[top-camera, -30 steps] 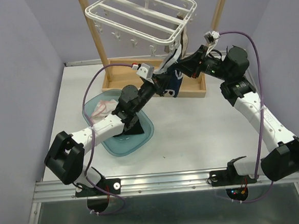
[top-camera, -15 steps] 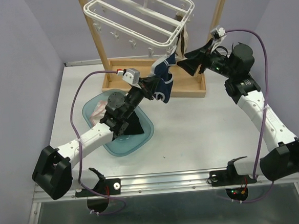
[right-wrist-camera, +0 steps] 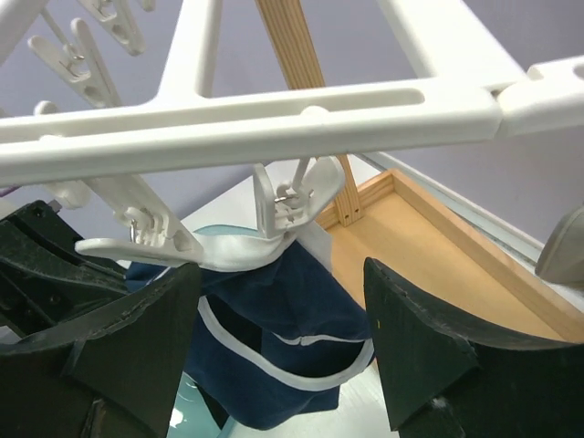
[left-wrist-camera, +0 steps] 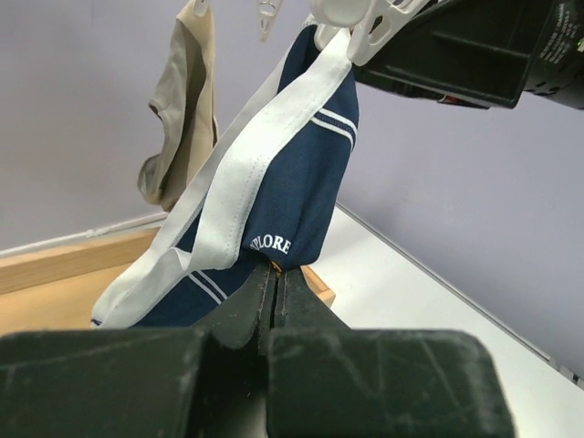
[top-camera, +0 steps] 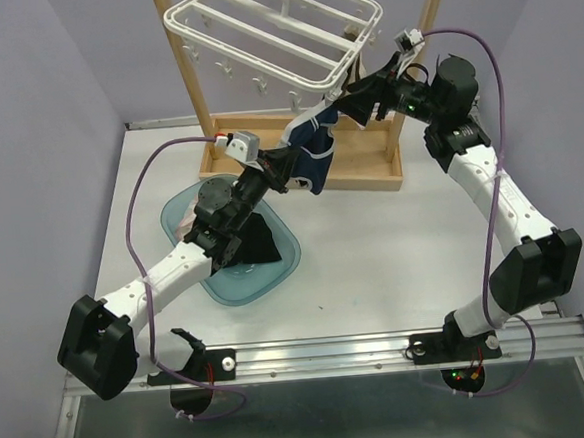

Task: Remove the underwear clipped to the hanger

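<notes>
The teal basin already holds garments, so the left gripper should next pull down from the clips and back, over the basin's black garment, and let go of the underwear.
Navy blue underwear (top-camera: pixel 312 149) with a white waistband hangs from the near right corner of the white hanger (top-camera: pixel 269 30). Two white clips (right-wrist-camera: pixel 292 196) pinch its waistband (right-wrist-camera: pixel 228 254). My left gripper (left-wrist-camera: pixel 274 269) is shut on the garment's lower hem (left-wrist-camera: pixel 274 246) and holds the cloth taut down and to the left. My right gripper (right-wrist-camera: pixel 278 338) is open just under the clips, its fingers on either side of the navy cloth (right-wrist-camera: pixel 274 374) without touching it. A beige underwear (left-wrist-camera: pixel 182 109) hangs from another clip behind.
The wooden stand's base tray (top-camera: pixel 374 168) lies under the hanger, with upright posts (top-camera: pixel 183 66) at both ends. A teal basin (top-camera: pixel 280 265) on the table under my left arm holds a black garment (top-camera: pixel 252 244) and a pale pink one (top-camera: pixel 187 221). Purple walls close in left and right.
My right gripper opened, let go near the navy underwear and rose to the hanger's corner clips. My left arm drew back to the left, still gripping the hem, stretching the cloth.
</notes>
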